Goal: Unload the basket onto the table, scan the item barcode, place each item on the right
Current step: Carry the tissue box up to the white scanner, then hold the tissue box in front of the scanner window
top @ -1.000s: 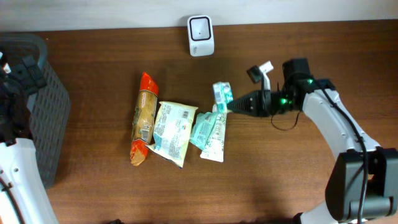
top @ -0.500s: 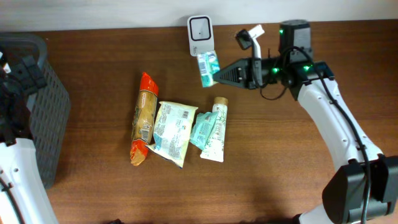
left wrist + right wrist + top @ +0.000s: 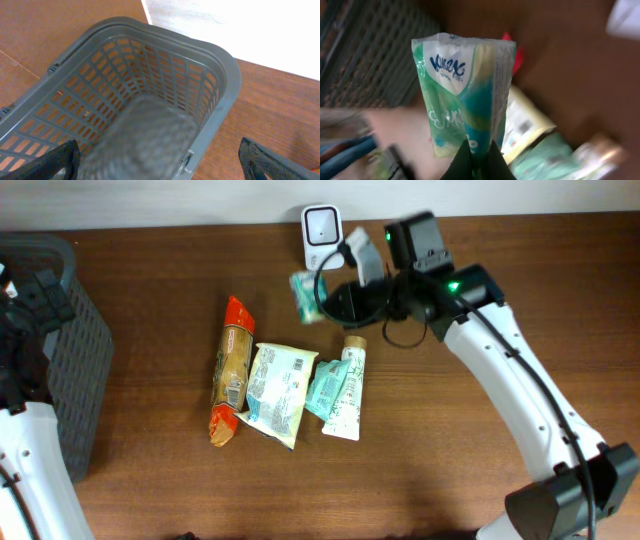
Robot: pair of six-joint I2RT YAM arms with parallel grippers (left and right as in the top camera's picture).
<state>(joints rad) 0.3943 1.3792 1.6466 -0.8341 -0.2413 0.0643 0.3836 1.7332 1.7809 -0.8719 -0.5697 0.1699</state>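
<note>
I should take my right gripper over the scanner (image 3: 322, 225), then to the right in the overhead view, lowering to release, since bare tabletop lies below it on that side.
The item is a green and white Kleenex tissue pack (image 3: 304, 295), held above the table just below and left of the white barcode scanner (image 3: 322, 225). My right gripper (image 3: 327, 300) is shut on the pack's lower edge. In the right wrist view the pack (image 3: 465, 85) stands upright out of the right gripper (image 3: 479, 161), logo side toward the camera. No barcode shows on that face. My left gripper (image 3: 160, 170) is open and holds nothing; it hangs over the grey basket (image 3: 220, 65) at the far left.
A row of items lies mid-table: a red-orange snack pack (image 3: 231, 370), a pale yellow pack (image 3: 275, 390), a teal pack (image 3: 323, 388) and a white-green tube (image 3: 349, 385). The grey basket (image 3: 85, 370) stands at the left edge.
My right gripper has carried the tissue pack from beside the pile up and to the left, to just in front of the scanner, turning as it went. The left arm has not moved.
</note>
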